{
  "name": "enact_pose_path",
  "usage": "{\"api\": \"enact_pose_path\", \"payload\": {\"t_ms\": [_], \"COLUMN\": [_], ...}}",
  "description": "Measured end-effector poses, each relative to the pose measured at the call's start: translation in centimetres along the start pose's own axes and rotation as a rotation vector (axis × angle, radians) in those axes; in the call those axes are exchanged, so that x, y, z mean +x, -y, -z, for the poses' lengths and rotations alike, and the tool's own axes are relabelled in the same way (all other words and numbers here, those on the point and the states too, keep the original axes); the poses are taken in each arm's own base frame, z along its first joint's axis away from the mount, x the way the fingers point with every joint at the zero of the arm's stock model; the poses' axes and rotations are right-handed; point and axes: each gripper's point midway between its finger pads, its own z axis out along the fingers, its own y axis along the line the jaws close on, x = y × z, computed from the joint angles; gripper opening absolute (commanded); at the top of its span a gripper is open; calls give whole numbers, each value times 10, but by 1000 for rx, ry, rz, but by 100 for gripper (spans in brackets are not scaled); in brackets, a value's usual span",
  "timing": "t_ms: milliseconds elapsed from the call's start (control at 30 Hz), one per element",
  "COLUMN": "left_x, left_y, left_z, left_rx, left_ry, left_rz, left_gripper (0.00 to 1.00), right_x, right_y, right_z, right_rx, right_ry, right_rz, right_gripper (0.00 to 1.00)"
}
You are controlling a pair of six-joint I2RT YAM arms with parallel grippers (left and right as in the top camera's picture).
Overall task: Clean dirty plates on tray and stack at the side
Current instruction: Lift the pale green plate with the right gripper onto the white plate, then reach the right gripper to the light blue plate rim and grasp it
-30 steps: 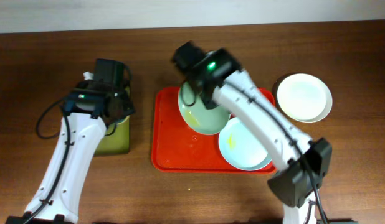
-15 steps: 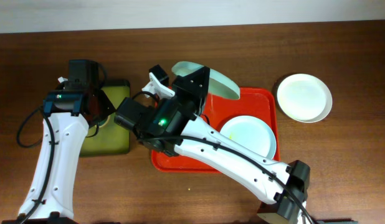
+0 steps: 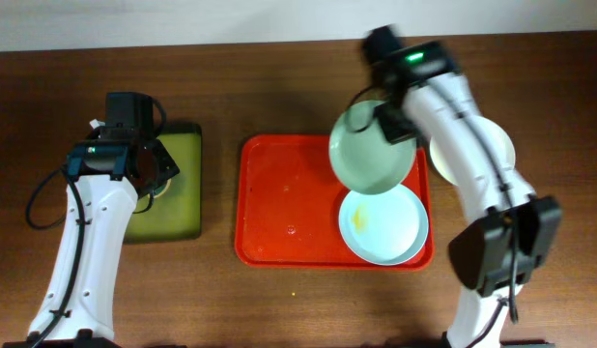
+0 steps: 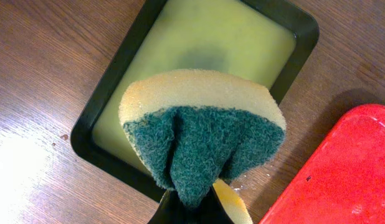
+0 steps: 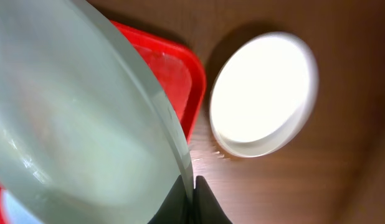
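Observation:
My right gripper is going to carry the pale green plate point(image 3: 369, 159) toward the right in the overhead view and down onto the white plate, which sits beside the tray for stacking.
My right gripper point(image 3: 387, 118) is shut on the rim of the pale green plate point(image 3: 369, 159) and holds it above the right part of the red tray point(image 3: 279, 198); the plate fills the left half of the right wrist view point(image 5: 68, 124), pinched at its edge by the fingers point(image 5: 191, 194). The pale blue plate point(image 3: 385, 227) with a yellow smear lies on the tray's right end. The white plate point(image 3: 487, 150) lies on the table right of the tray, also in the right wrist view point(image 5: 264, 93). My left gripper point(image 4: 192, 208) is shut on a yellow-green sponge point(image 4: 202, 134) above the black tray.
A black-rimmed tray with yellow-green liquid point(image 3: 178, 198) stands left of the red tray; it also shows in the left wrist view point(image 4: 217, 43). The red tray's corner point(image 4: 342, 174) lies to its right. The table is brown wood.
My right arm swung from the left side of the red tray to the right, carrying the green plate toward the white plate. My left arm has not moved in the last half second.

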Motion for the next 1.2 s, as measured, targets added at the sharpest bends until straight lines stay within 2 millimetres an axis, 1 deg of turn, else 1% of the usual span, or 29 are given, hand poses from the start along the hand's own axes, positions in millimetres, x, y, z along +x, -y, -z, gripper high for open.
{"api": "enact_pose_path", "payload": {"t_ms": [33,100,167,233,267,300,367,433,500,567,667,700,733,767,800,867,900,1000,1067,1133,1200], "left_x": [0,0,0,-1,-1,-1,-2,-2,-4,-4,-5,-6,-6,-6,-6,-6,-6,-6,-6,-6,-6], "left_y": [0,0,0,0,0,1,1,2,2,3,3,3,3,3,4,4,4,4,4,4,4], "left_z": [0,0,0,0,0,0,0,0,0,0,0,0,0,0,0,0,0,0,0,0,-1], "left_rx": [0,1,1,2,2,2,4,6,10,11,13,14,14,14,15,15,15,15,15,14,14], "left_ry": [0,0,0,2,3,3,6,9,15,18,20,22,22,23,24,24,24,24,24,23,22], "left_rz": [0,0,0,1,1,1,2,3,4,5,5,6,6,6,6,6,6,6,6,6,6], "left_gripper": [0,0,0,0,0,0,0,0,0,0,0,0,0,0,0,0,0,0,0,0,0], "right_x": [2,7,13,22,26,32,47,59,66,70,76,77,81,83,84,88,90,93,96,95,85], "right_y": [9,40,68,104,117,138,172,198,211,216,209,205,200,197,194,188,185,179,171,168,164], "right_z": [-5,-17,-23,-29,-32,-39,-50,-62,-74,-90,-114,-126,-136,-144,-150,-159,-162,-161,-155,-149,-122], "right_rx": [-55,-211,-349,-432,-436,-427,-394,-363,-346,-340,-345,-345,-348,-349,-349,-353,-356,-370,-411,-435,-484], "right_ry": [-14,-34,-36,-25,-19,-9,-2,10,20,23,5,5,-4,-8,-9,-17,-27,-48,-80,-84,-49], "right_rz": [-52,-209,-351,-489,-529,-585,-670,-733,-769,-794,-820,-831,-838,-840,-841,-844,-851,-851,-855,-856,-846], "right_gripper": [4,4,4,4,4,4,4,4,4,4,4,4,9,26,30,45,45,47,47,48,50]}}
